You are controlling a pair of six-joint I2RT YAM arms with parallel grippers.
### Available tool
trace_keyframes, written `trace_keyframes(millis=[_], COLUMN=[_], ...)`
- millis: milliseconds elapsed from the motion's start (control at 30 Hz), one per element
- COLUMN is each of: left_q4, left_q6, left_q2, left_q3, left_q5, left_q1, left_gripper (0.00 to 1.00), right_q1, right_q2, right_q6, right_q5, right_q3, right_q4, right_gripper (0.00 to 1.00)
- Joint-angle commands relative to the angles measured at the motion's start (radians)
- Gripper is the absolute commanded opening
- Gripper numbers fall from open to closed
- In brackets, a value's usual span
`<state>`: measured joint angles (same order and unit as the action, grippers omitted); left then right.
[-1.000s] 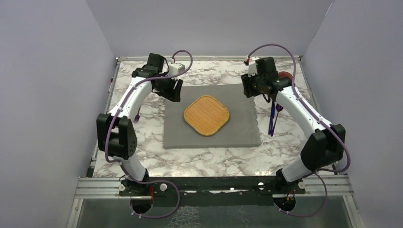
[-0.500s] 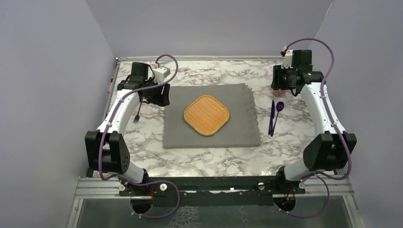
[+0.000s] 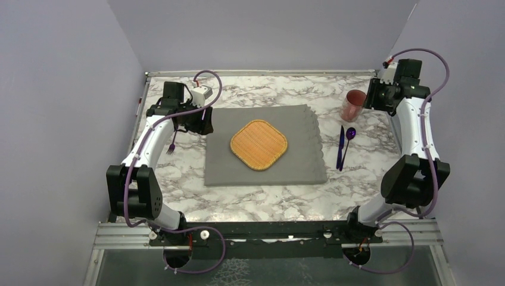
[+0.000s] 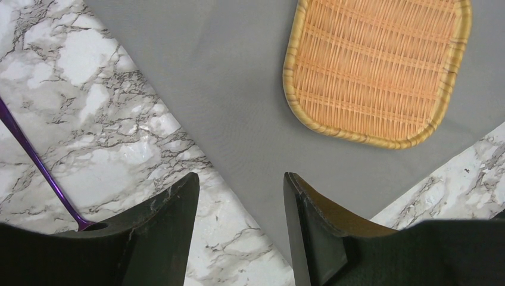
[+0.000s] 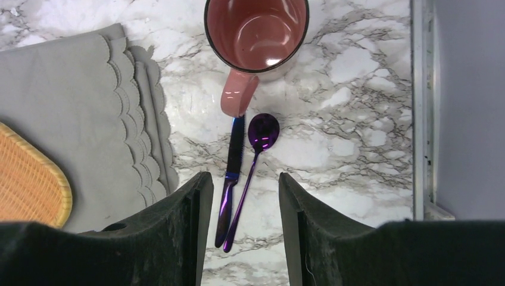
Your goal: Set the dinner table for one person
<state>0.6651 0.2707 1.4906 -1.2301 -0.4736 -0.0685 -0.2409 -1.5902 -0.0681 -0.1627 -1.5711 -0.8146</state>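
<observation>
The upright mug's opening has room for one finger, so I will next lower my right gripper onto the mug's rim facing the metal bar (image 3: 365, 98) (image 5: 302, 43) and close it there.
The marble dinner table (image 3: 268, 202) carries a grey scalloped placemat (image 3: 262, 173) with a woven square plate (image 3: 259, 145) on it. A pink mug (image 3: 353, 105) stands upright at the far right, beyond a purple knife (image 3: 340, 147) and spoon (image 3: 350, 134) lying side by side right of the mat. A purple fork (image 3: 172, 145) lies left of the mat. My left gripper (image 3: 199, 122) hovers open and empty over the mat's far left corner (image 4: 238, 89). My right gripper (image 3: 377, 98) is open and empty, above and right of the mug (image 5: 256, 30), knife (image 5: 231, 179) and spoon (image 5: 262, 132).
Grey walls enclose the table on three sides. A metal edge rail (image 5: 420, 107) runs close along the right of the mug. The fork's handle (image 4: 36, 161) shows beside my left finger. The woven plate shows in both wrist views (image 4: 381, 65) (image 5: 24, 179).
My right gripper has swung right and back, across to the right side of the mug, which now stands free. My left gripper drew left off the mat's corner, then held nearly still.
</observation>
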Motion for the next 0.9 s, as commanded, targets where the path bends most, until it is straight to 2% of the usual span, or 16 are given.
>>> trace_keyframes(millis=[0,233,867], left_q4=[-0.043,-0.057,-0.088], left_q6=[-0.002,-0.007,-0.004], left_q2=[-0.025,-0.006,0.018], left_q3=[0.016,0.017,0.027], left_q5=[-0.049,-0.056,-0.076], left_q1=[0.011,0.014,0.021], left_gripper=[0.57,0.56,0.56], right_q1=[-0.010,-0.025,-0.037], right_q2=[-0.054,-0.150,-0.241], right_q6=[0.026,0.050,0.129], right_q5=[-0.073,-0.083,-0.008], right_q3=[-0.029,-0.061,-0.050], right_q4=[-0.012,0.010,0.147], right_gripper=[0.49,0.47,0.46])
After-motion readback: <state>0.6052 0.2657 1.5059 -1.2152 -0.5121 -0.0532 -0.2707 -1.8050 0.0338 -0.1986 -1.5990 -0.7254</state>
